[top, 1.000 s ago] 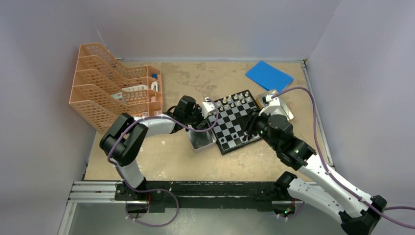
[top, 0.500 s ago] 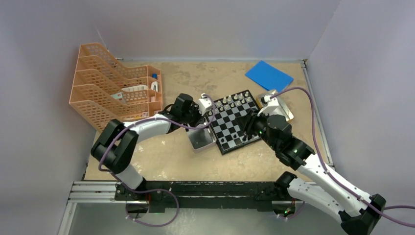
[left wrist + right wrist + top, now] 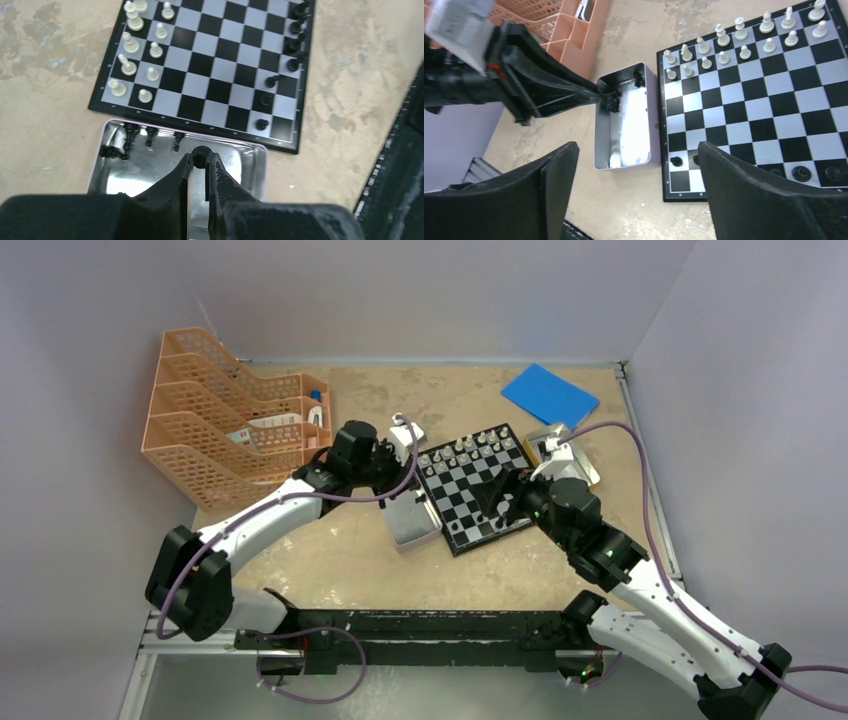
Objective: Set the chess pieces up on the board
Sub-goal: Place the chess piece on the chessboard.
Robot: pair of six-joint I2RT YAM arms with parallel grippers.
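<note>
The board's near corner square by the tin [image 3: 460, 540] [image 3: 281, 128] is still empty, so I will move my left gripper back and down to it and let go of the black piece there.
The board [image 3: 470, 488] lies mid-table. White chess pieces [image 3: 131, 44] fill its two far rows, and black chess pieces [image 3: 294, 45] stand along its near edge. A silver tin [image 3: 250, 165] beside the board holds several more black pieces [image 3: 129, 140]. My left gripper [image 3: 200, 162] hangs over this tin [image 3: 415, 525], shut on a small black piece [image 3: 200, 156] at its fingertips. My right gripper [image 3: 636, 150] hovers above the middle of the board with its jaws wide apart and nothing between them. A black pawn [image 3: 676, 161] stands on the board just below it.
An orange tiered rack [image 3: 235, 430] stands at the back left. A blue flat pad [image 3: 549, 395] lies at the back right. A second tin [image 3: 570, 455] sits right of the board, partly behind my right arm. Grey walls close in on three sides.
My right gripper has sprung open over the board's middle. My left arm's elbow has swung out to the left, its gripper shifting a little left while staying shut.
</note>
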